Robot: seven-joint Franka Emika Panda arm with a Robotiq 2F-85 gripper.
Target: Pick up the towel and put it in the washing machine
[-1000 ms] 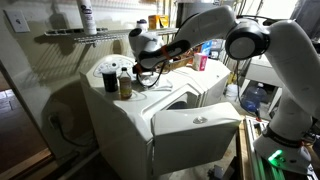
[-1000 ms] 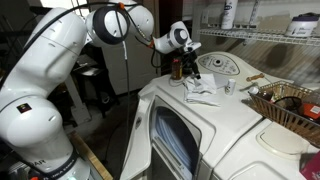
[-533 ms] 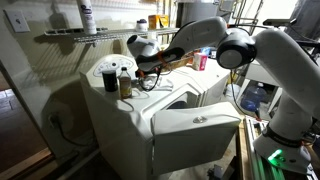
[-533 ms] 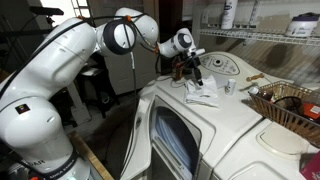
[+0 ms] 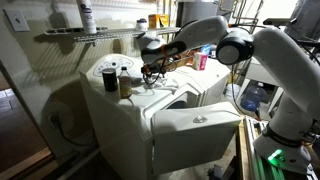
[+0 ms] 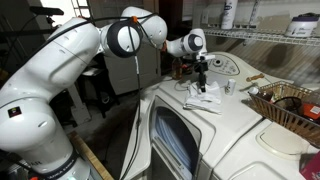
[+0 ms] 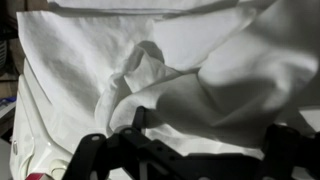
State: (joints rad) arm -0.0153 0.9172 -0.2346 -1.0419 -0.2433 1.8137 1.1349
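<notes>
I need to lower my gripper a little more into that raised fold of the towel [image 6: 203, 97] and close on it. The cloth is already bunched up between my open fingers.
A crumpled white towel [image 6: 203, 97] lies on top of the white washing machine [image 6: 215, 135]; it also shows in an exterior view [image 5: 163, 88]. My gripper [image 6: 201, 82] hangs just above the towel, pointing down, and shows in both exterior views [image 5: 153, 70]. In the wrist view the towel [image 7: 150, 70] fills the picture. My gripper [image 7: 190, 150] is open, with the dark fingers [image 7: 95, 150] wide apart at the bottom edge and cloth bunched between them. The washer's front door [image 5: 195, 125] stands open.
Bottles [image 5: 124, 82] and a dark round container [image 5: 108, 77] stand on the washer beside the towel. A wire shelf [image 5: 70, 35] with a bottle hangs above. A wicker basket [image 6: 290, 100] sits on the far end of the top.
My gripper has shifted a little sideways over the towel and come lower. The towel has not moved.
</notes>
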